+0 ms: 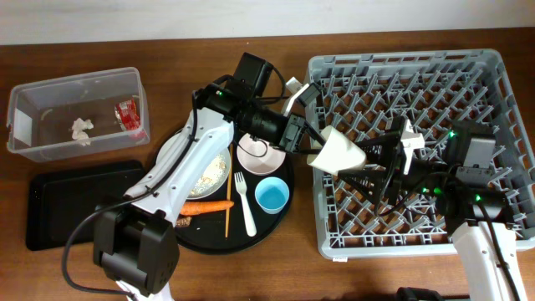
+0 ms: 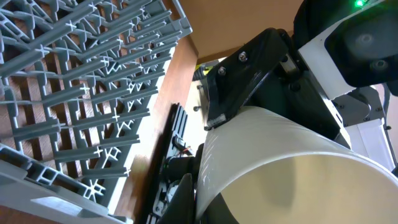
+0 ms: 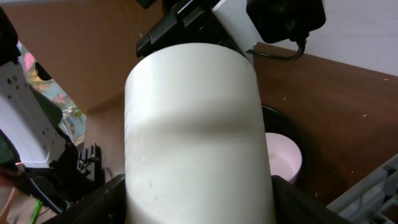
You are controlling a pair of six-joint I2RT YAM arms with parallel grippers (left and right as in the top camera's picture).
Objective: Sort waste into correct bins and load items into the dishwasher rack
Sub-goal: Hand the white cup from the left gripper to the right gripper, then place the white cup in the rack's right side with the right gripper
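Note:
My right gripper needs to carry the cream cup (image 1: 338, 153) to the right in the overhead view, down onto the rack's near corner, then release it, as the pegs stand empty.
The cream cup (image 1: 338, 153) hangs tilted over the left edge of the grey dishwasher rack (image 1: 468, 75). My left gripper (image 1: 311, 150) is shut on its rim, as the left wrist view (image 2: 196, 199) shows against the cup (image 2: 280, 162). My right gripper (image 1: 368, 163) reaches from over the rack. Its fingers (image 3: 199, 205) press both sides of the cup's body (image 3: 193, 124). The pink bowl (image 1: 255, 155), small blue cup (image 1: 272, 195), white fork (image 1: 245, 205), chopsticks (image 1: 227, 201), carrot (image 1: 207, 206) and grey plate (image 1: 180, 150) with beige scraps (image 1: 213, 171) lie on the round black tray (image 1: 276, 226).
The clear tub (image 1: 25, 125) at the far left holds the white tissue (image 1: 81, 128) and red wrapper (image 1: 127, 114). The shallow black tray (image 1: 67, 209) lies in front of it. A small brown bit (image 1: 185, 221) lies by the carrot. The rack's pegs (image 2: 74, 74) stand close under the cup.

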